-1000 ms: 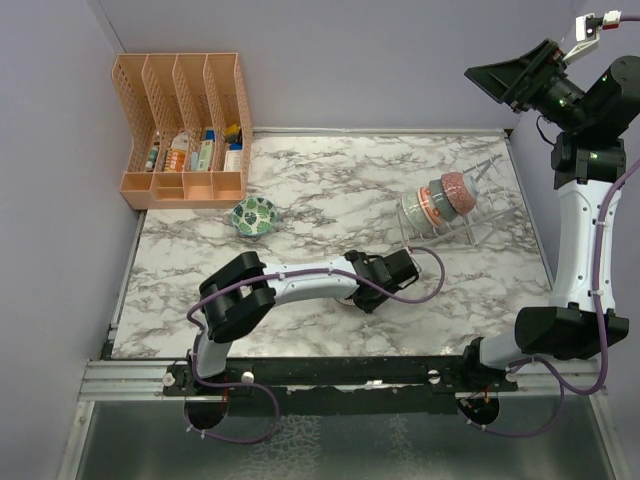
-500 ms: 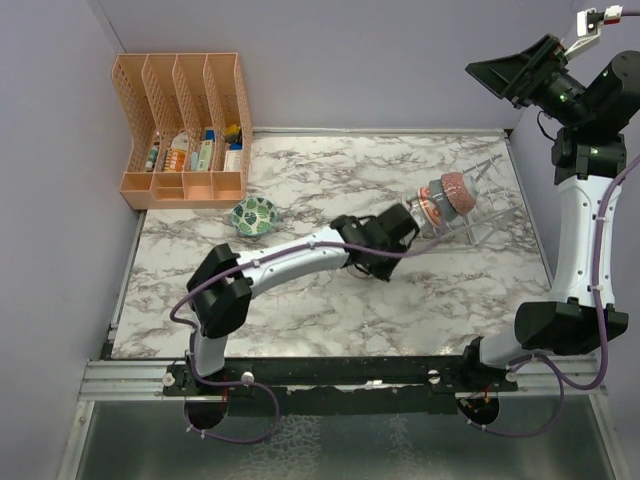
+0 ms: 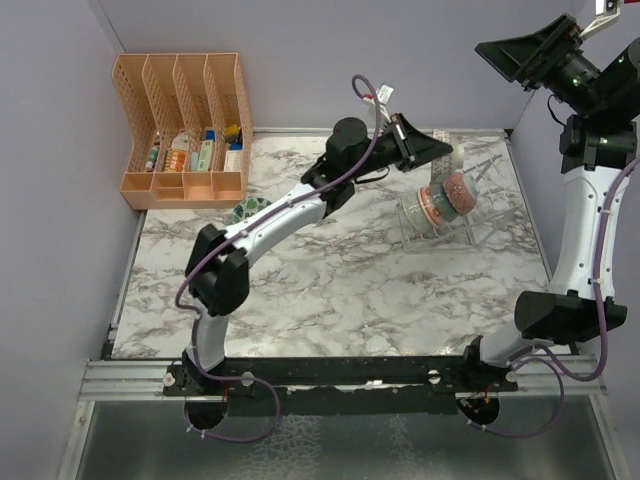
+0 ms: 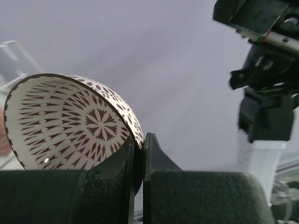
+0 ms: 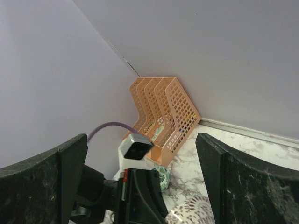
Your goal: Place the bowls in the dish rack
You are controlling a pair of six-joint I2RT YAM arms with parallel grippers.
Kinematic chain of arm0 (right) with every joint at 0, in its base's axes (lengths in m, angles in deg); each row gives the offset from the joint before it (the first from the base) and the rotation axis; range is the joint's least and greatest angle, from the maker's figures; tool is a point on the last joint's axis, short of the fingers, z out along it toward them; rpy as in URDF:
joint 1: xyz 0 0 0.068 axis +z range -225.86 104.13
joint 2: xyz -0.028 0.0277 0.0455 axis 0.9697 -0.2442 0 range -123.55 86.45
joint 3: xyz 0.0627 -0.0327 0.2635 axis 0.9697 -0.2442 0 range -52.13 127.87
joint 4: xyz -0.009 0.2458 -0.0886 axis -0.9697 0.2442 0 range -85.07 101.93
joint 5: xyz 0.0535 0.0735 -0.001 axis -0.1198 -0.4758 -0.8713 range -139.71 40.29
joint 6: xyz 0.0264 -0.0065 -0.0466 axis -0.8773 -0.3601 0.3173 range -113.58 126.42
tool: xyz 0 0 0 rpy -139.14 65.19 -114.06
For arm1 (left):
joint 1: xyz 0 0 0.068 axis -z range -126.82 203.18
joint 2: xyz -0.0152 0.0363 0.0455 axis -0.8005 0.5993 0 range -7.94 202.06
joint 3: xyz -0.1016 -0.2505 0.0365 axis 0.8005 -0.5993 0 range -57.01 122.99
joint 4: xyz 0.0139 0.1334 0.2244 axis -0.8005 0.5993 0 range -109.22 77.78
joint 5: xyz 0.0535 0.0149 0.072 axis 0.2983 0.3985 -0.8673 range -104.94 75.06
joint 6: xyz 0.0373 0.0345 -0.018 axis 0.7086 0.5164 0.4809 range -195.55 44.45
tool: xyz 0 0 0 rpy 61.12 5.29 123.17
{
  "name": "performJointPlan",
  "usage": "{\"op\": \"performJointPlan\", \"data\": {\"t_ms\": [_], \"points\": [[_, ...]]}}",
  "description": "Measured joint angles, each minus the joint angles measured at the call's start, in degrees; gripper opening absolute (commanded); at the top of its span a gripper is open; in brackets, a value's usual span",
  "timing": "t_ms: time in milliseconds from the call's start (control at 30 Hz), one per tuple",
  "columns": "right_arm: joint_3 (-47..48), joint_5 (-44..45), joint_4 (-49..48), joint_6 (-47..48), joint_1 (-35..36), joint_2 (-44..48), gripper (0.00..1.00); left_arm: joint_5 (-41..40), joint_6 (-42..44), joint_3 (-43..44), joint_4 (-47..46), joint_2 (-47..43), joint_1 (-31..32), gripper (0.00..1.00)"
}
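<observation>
I will move my left gripper to the right in the top view, past the reddish bowl, and then lower it into the rack, because slots beside that bowl are empty.
My left gripper is shut on the rim of a pink-white lattice bowl, held on edge in the air. From the top view this gripper and its bowl hang just above the back end of the clear dish rack. Several bowls stand on edge in the rack. A green-leaf bowl sits on the table, partly hidden under the left arm, and shows too in the right wrist view. My right gripper is raised high at the right, open and empty.
An orange slotted file organizer holding small items stands at the back left corner. The marble table ends at walls on the left, back and right. The right arm's column rises beside the rack.
My left gripper has shut on the lattice bowl down on the table and carried it up and back to the right, over the rack. The right gripper has drifted slightly upward.
</observation>
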Motion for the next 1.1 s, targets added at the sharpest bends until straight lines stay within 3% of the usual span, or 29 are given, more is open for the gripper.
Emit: {"op": "performJointPlan", "data": {"t_ms": [167,367,767,1100], "points": [[0.3,-0.4,-0.6,-1.0,-0.2,-0.7,1.0,1.8,-17.2,10.3,-15.7,14.6,0.2,0.0],[0.3,-0.9,-0.9,-1.0,-0.2,-0.8,1.0,0.4,-29.0,18.6,-20.1,25.3,0.6,0.0],[-0.2,-1.4,-1.0,-0.9,-0.5,-2.6,1.0,-4.7,-38.2,28.6,-20.1,33.5,1.5,0.0],[-0.3,-1.7,-1.0,-0.9,-1.5,-2.7,1.0,-4.9,-39.9,33.6,-17.0,40.1,2.5,0.0]]}}
